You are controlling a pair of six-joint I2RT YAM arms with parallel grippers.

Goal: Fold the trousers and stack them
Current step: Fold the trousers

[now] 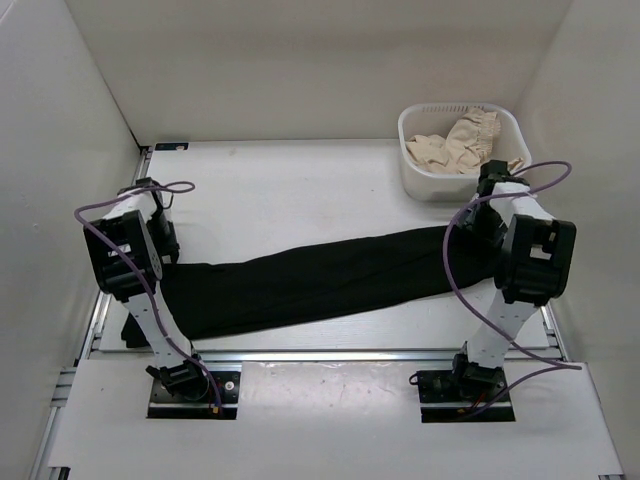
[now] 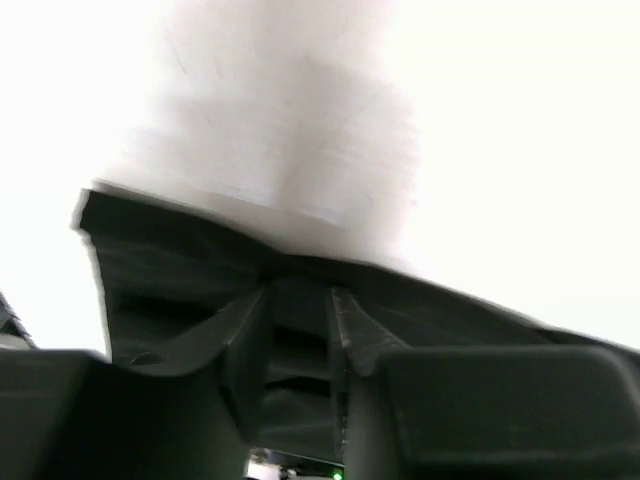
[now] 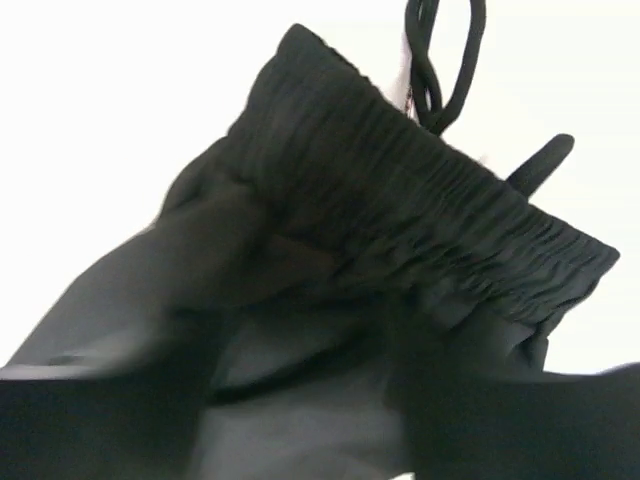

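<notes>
My right gripper will lift next, then go down open onto the waistband's near corner (image 1: 494,271) (image 3: 588,264), because the gathered waistband sticks out past my fingers.
The black trousers (image 1: 320,280) lie stretched across the table from left to right. My left gripper (image 1: 165,255) is at their left end. In the left wrist view its fingers (image 2: 245,340) are parted, with the black cloth (image 2: 170,260) beneath them. My right gripper (image 1: 487,225) is at the right end, beside the basket. In the right wrist view the gathered waistband (image 3: 400,200) and its drawstring (image 3: 440,70) stick out beyond the blurred jaws, and cloth fills the gap between them.
A white basket (image 1: 415,170) holding a beige ruffled cloth (image 1: 460,140) stands at the back right, just behind the right arm. White walls close in the table on the left, the right and the back. Purple cables loop off both arms.
</notes>
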